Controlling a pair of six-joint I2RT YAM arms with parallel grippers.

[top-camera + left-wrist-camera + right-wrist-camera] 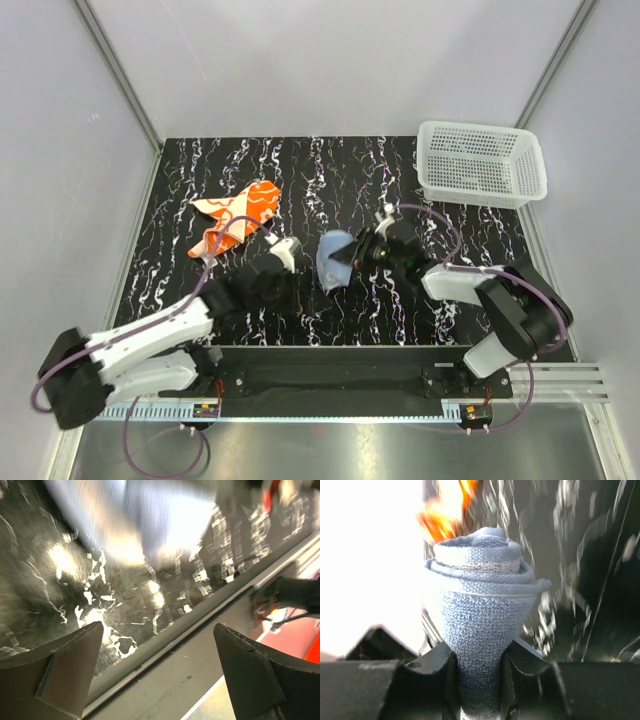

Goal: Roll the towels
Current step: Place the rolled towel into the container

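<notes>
The light blue towel [335, 260] is rolled up and lifted, so the robot's right gripper should next take it outward to the right in the top view and down into the basket.
The light blue towel [335, 260] is rolled up and lifted near the middle of the table. My right gripper [362, 252] is shut on the roll's narrow end. In the right wrist view the blue roll [480, 625] fans out above my right gripper [479, 680], pinched between both jaws. The orange towel [238, 222] with white swirls lies crumpled at the back left; it shows as an orange blur [445, 510] behind the roll. My left gripper [290, 250] is just left of the blue roll, apart from it. In the left wrist view my left gripper [159, 680] stands wide open with nothing between its fingers.
A white mesh basket [483, 162] stands at the back right corner. The table's black marbled top [400, 180] ends at a metal rail [330, 352] along the near edge. Grey walls enclose the back and sides.
</notes>
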